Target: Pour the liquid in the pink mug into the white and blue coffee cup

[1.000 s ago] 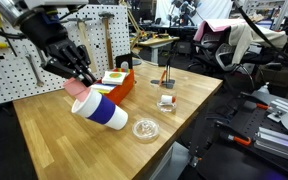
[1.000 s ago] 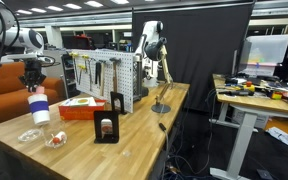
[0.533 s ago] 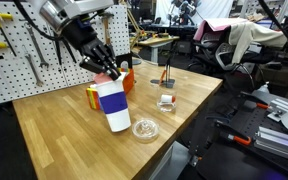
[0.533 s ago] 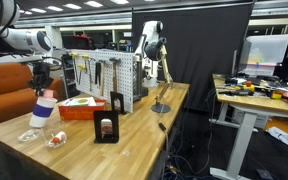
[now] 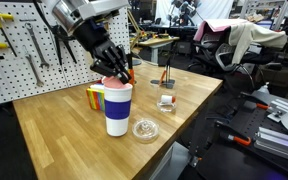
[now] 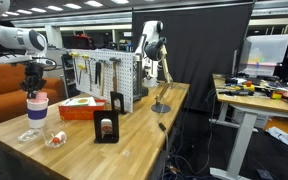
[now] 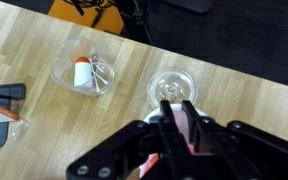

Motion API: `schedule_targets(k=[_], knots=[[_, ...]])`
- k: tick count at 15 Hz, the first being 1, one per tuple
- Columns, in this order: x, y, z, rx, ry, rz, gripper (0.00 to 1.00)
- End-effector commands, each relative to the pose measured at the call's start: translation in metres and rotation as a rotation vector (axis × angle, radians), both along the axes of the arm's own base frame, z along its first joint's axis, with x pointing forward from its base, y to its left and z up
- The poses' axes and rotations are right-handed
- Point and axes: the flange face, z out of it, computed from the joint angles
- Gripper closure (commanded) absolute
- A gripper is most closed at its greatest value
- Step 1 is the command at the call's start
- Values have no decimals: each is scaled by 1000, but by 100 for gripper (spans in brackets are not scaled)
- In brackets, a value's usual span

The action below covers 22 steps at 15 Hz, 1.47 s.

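Observation:
The pink mug lifts clear of the cup's rim next, then comes down onto the bare tabletop below my gripper and to its right in the wrist view.
The white and blue coffee cup (image 5: 117,112) stands upright on the wooden table, and it also shows in an exterior view (image 6: 34,120). The pink item (image 5: 113,84) sits at its top, seen too in an exterior view (image 6: 36,98). My gripper (image 5: 112,70) comes down from above and is shut on the pink item. In the wrist view the black fingers (image 7: 182,122) clamp the pink item (image 7: 187,120), with the cup's white rim just below. Any liquid is hidden.
A flat clear glass dish (image 5: 145,129) lies beside the cup near the table edge. A second dish with a small white and orange item (image 7: 84,75) lies nearby. A striped box (image 5: 96,97), an orange box (image 6: 79,108) and a black stand (image 6: 107,125) stand behind. A pegboard (image 5: 14,50) backs the table.
The gripper, pink item and tall cup swung together from a tilted pose to upright. The cup now stands on the table nearer the glass dish.

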Motion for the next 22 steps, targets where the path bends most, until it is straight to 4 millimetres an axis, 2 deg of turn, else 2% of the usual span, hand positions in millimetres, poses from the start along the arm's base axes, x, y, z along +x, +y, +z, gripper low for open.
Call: schedule_targets(k=[1, 5, 13, 22], knots=[[-14, 6, 14, 57, -78, -25, 96], [-19, 19, 24, 93, -154, -35, 96], [-25, 23, 35, 116, -219, -70, 96], [-39, 14, 73, 118, -298, -145, 96]])
